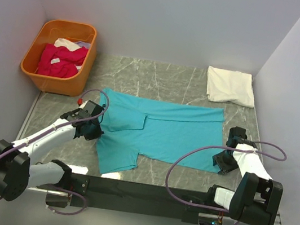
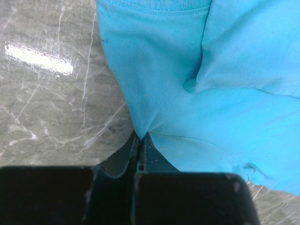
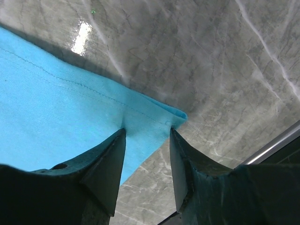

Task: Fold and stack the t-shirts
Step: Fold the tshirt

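The cloth is already between my right gripper's open fingers. My right gripper will stay low at the shirt's near hem corner point(image 1: 217, 170) point(image 3: 153, 127) and bring its fingers together there.
A turquoise t-shirt point(image 1: 164, 132) lies spread across the middle of the table, its far edge and left sleeve folded over. My left gripper point(image 1: 94, 132) is shut on the shirt's left edge, and the cloth point(image 2: 211, 93) puckers into the closed jaws of that gripper point(image 2: 140, 136). My right gripper point(image 1: 223, 161) stands open over the near right hem corner point(image 3: 178, 115), its fingertips resting on the cloth point(image 3: 61, 117) on either side of the gripper's gap point(image 3: 147, 131). A folded white t-shirt point(image 1: 231, 86) lies at the back right. Magenta t-shirts point(image 1: 61, 59) are piled in the basket.
An orange plastic basket point(image 1: 31, 68) stands at the back left against the wall. Grey walls close in the table on three sides. A metal rail point(image 3: 276, 143) runs along the table's right edge near my right gripper.
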### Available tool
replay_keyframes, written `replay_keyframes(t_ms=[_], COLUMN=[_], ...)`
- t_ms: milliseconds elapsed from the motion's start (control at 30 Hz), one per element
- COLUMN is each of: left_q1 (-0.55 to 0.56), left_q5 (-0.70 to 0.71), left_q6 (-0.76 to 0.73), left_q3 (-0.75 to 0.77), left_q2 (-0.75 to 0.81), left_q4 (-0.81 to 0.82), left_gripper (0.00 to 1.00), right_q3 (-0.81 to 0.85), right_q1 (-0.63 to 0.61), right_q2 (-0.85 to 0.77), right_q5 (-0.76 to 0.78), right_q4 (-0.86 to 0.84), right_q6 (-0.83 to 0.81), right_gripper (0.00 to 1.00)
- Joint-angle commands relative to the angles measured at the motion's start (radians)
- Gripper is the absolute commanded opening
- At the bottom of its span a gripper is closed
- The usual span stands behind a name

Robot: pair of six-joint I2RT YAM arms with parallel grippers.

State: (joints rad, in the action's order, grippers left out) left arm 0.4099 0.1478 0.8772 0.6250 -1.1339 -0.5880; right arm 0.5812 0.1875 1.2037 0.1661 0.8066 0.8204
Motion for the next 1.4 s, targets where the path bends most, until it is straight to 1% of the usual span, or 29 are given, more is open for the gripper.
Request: replay_keyframes(t_ms=[0, 133, 233, 333, 367, 433, 467, 500, 633, 767, 833, 967, 1167, 1367], left_q1=[0.000, 0.000, 0.000, 0.000, 0.000, -0.002, -0.002, -0.002, -0.008, -0.019, -0.039, -0.088, -0.166, -0.197], left_q5=[0.019, 0.019, 0.019, 0.018, 0.015, 0.019, 0.022, 0.024, 0.029, 0.035, 0.027, 0.026, -0.008, -0.083], left_q6=[-0.009, -0.011, -0.011, -0.011, -0.011, -0.009, -0.006, -0.006, -0.004, -0.010, -0.012, -0.032, -0.092, -0.130], left_q3=[-0.004, -0.004, -0.004, -0.005, -0.005, -0.004, -0.005, -0.005, -0.004, 0.012, 0.016, 0.027, 0.074, 0.137], left_q2=[0.022, 0.020, 0.017, 0.017, 0.016, 0.017, 0.020, 0.025, 0.034, 0.049, 0.068, 0.089, 0.079, 0.034], left_q4=[0.019, 0.019, 0.019, 0.020, 0.024, 0.019, 0.017, 0.017, 0.011, -0.012, -0.026, -0.039, -0.073, -0.104], left_gripper=[0.01, 0.01, 0.01, 0.01, 0.01, 0.01, 0.01, 0.01, 0.01, 0.01, 0.01, 0.01, 0.01, 0.01], right_q3=[-0.012, -0.023, -0.032, -0.030, -0.027, -0.023, -0.020, -0.020, 0.000, 0.078, 0.100, 0.146, 0.233, 0.348], right_q1=[-0.005, -0.005, -0.005, -0.005, -0.005, -0.005, -0.005, -0.005, -0.005, -0.003, -0.005, -0.005, -0.006, -0.011], right_q2=[0.010, 0.020, 0.031, 0.040, 0.040, 0.050, 0.053, 0.054, 0.053, 0.033, 0.020, 0.020, 0.077, 0.187], right_q5=[0.032, 0.021, 0.010, 0.003, 0.001, 0.003, 0.003, 0.003, 0.029, 0.073, 0.099, 0.107, 0.093, 0.070], right_q4=[0.003, -0.023, -0.046, -0.060, -0.063, -0.067, -0.066, -0.067, -0.054, 0.009, 0.046, 0.062, 0.046, 0.032], right_q6=[0.029, 0.037, 0.036, 0.029, 0.026, 0.022, 0.019, 0.011, -0.009, -0.058, -0.089, -0.130, -0.188, -0.260], right_gripper=[0.50, 0.47, 0.43, 0.29, 0.20, 0.12, 0.05, 0.01, 0.00, 0.00, 0.00, 0.00, 0.00, 0.00])
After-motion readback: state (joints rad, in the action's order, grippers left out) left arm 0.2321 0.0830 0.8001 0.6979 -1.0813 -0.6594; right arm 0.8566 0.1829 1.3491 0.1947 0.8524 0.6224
